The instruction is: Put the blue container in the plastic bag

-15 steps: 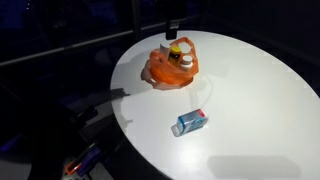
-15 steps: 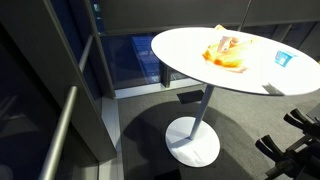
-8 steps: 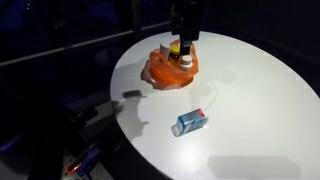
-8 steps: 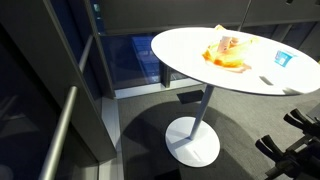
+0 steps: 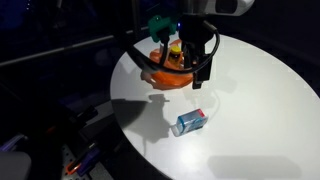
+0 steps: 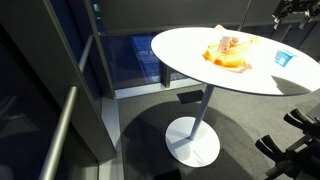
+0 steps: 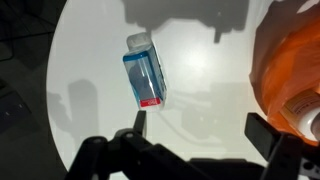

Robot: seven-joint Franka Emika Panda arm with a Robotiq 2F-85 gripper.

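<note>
I should next move my gripper to its left in the wrist view and lower the open fingers on both sides of the blue container (image 5: 190,122) (image 7: 146,76), because it lies flat below on that side.
The blue container (image 5: 190,122) lies flat on the round white table (image 5: 260,90); it also shows in the wrist view (image 7: 146,73) and as a small blue shape in an exterior view (image 6: 284,58). The orange plastic bag (image 5: 166,67) sits at the table's far side with bottles inside; it also shows in an exterior view (image 6: 227,52) and at the wrist view's right edge (image 7: 285,65). My gripper (image 5: 204,72) hangs open and empty above the table between bag and container; in the wrist view (image 7: 197,127) its fingers are wide apart.
The table stands on a white pedestal base (image 6: 192,140). A railing (image 6: 62,130) and dark glass wall are beside it. A dark chair or cart (image 6: 296,140) stands low near the table.
The arm has come into view and descended from above the bag toward the table, moving forward toward the blue container. The container and bag have not moved.
</note>
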